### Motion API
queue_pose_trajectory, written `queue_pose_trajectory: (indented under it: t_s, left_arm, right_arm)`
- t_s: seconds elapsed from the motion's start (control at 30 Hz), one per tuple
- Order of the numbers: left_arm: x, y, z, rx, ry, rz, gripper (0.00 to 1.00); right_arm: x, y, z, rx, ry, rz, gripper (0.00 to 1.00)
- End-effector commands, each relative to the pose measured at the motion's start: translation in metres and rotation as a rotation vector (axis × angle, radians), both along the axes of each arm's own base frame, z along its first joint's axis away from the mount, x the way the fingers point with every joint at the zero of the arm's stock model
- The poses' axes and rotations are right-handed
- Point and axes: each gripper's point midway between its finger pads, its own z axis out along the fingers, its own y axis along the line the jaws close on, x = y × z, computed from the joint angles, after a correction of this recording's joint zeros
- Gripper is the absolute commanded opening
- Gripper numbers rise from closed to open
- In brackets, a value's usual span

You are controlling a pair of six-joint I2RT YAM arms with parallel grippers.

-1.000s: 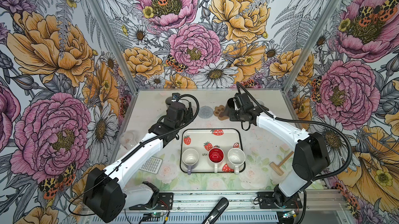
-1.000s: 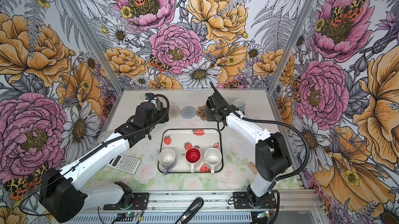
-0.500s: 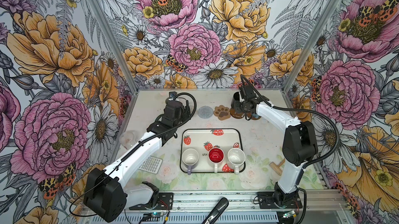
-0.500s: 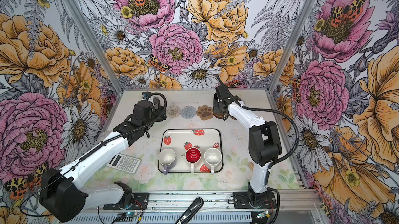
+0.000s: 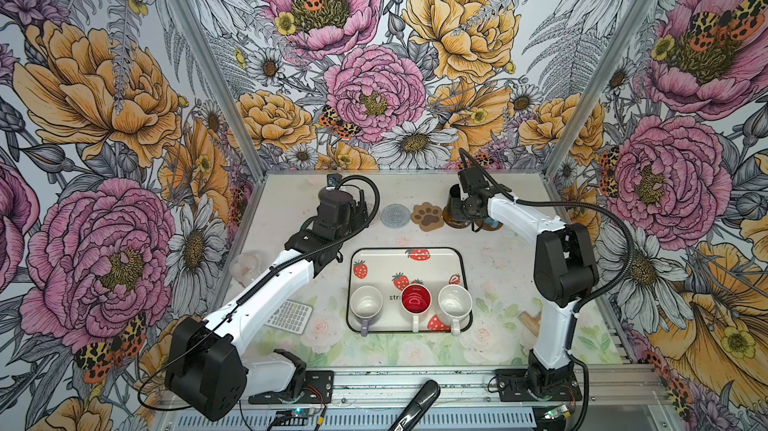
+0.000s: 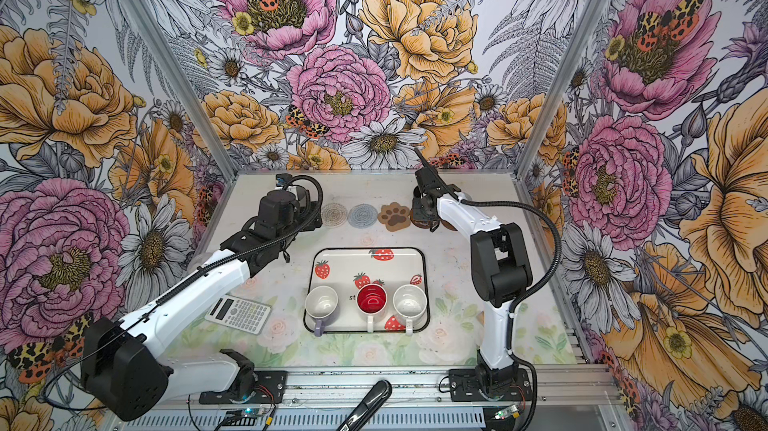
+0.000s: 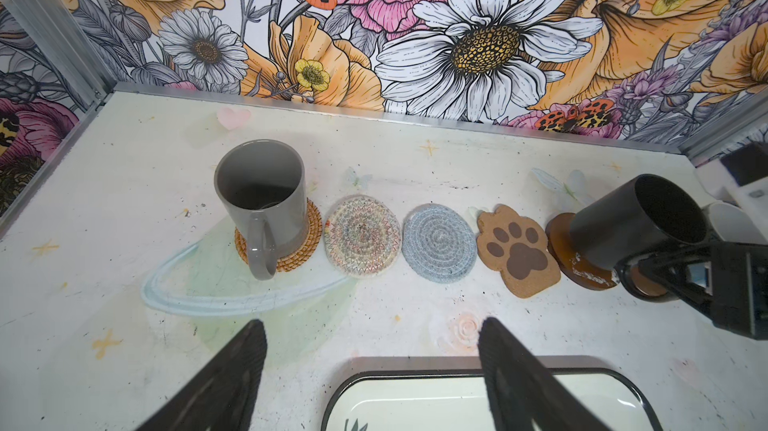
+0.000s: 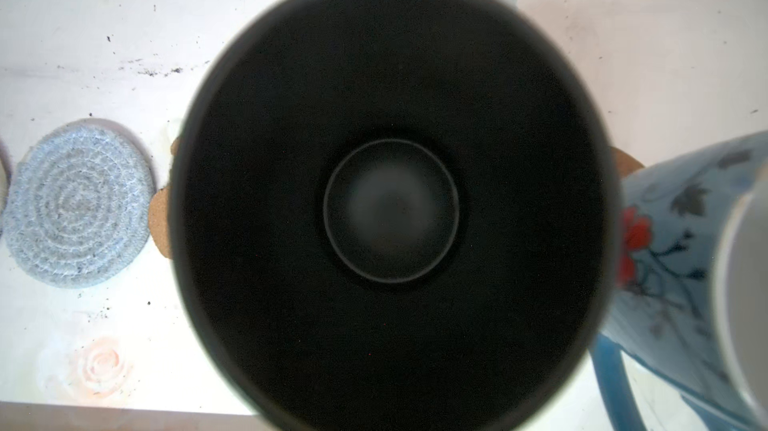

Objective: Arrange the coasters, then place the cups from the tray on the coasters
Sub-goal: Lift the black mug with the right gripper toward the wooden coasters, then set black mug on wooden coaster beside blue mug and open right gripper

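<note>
My right gripper will next lower the black cup onto the plain brown disc coaster (image 5: 456, 222) below it and let go of the cup's handle.
My right gripper (image 5: 462, 209) is shut on the black cup (image 7: 636, 221), by its handle side, with the cup's base at a plain brown disc coaster (image 7: 559, 248). That cup (image 8: 390, 200) fills the right wrist view. The grey cup (image 7: 262, 204) stands on the tan rattan coaster (image 7: 305, 250). A multicolour woven coaster (image 7: 361, 235), a grey-blue coaster (image 7: 439, 242) and a paw coaster (image 7: 517, 252) lie bare in a row. The light blue cup (image 8: 681, 262) stands just right of the black one. My left gripper (image 7: 370, 350) hangs open and empty over the tray's far edge (image 7: 415, 372). The tray (image 5: 405, 251) holds three cups: lavender (image 5: 365, 302), red-inside (image 5: 416, 299) and speckled (image 5: 454, 301).
A calculator (image 5: 289, 316) lies left of the tray and a clear glass beaker (image 5: 249, 269) stands by the left wall. A wooden mallet (image 5: 530, 318) lies behind the right arm's base. A black-handled tool (image 5: 415, 406) rests on the front rail.
My right arm has carried the black cup to the right, from over the paw coaster to the brown disc, and its elbow has folded upright. The left gripper has barely moved.
</note>
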Motion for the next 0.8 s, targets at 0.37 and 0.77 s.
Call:
queue_pose_trajectory:
  t_s: [0.37,0.77]
  left_arm:
    - [0.006,-0.004,0.004,-0.006,-0.001,-0.019,0.82]
    - [0.005,-0.003,0.002,-0.005,0.004,-0.019,0.82]
  right_arm:
    - [0.027,-0.004,0.012,0.022,-0.076,-0.018,0.0]
    - [0.024,0.0,0.002,0.041,-0.05,-0.014,0.0]
